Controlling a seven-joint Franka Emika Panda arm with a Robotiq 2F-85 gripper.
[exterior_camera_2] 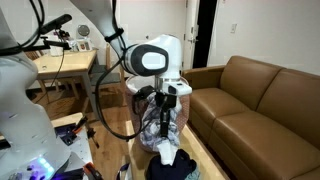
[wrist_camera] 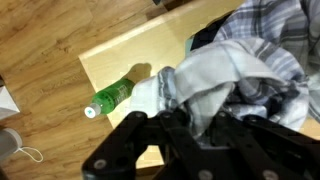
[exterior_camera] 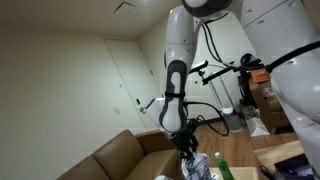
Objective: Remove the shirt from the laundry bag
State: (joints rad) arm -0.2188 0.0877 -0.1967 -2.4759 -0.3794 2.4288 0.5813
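The shirt (exterior_camera_2: 160,125) goes down toward the sofa with my gripper next and onto the dark cloth on the tabletop (exterior_camera_2: 205,161), since that cloth lies below it.
My gripper (wrist_camera: 195,120) is shut on a grey-white shirt (wrist_camera: 215,75), which bunches up between the black fingers. In an exterior view the gripper (exterior_camera_2: 165,98) holds the shirt (exterior_camera_2: 160,125) hanging over the dark cloth (exterior_camera_2: 172,162), with the shirt's lower end still at the cloth. In an exterior view the gripper (exterior_camera: 186,146) points down and the shirt (exterior_camera: 198,166) hangs below it. More cloth, plaid and dark, lies on the table (wrist_camera: 268,30) to the right in the wrist view.
A green bottle (wrist_camera: 112,97) stands on the light wooden table (wrist_camera: 115,62) beside the cloth. A brown sofa (exterior_camera_2: 255,95) stands close by. A desk with cables (exterior_camera_2: 60,62) and cardboard boxes (exterior_camera: 268,105) stand farther off. The floor is wood.
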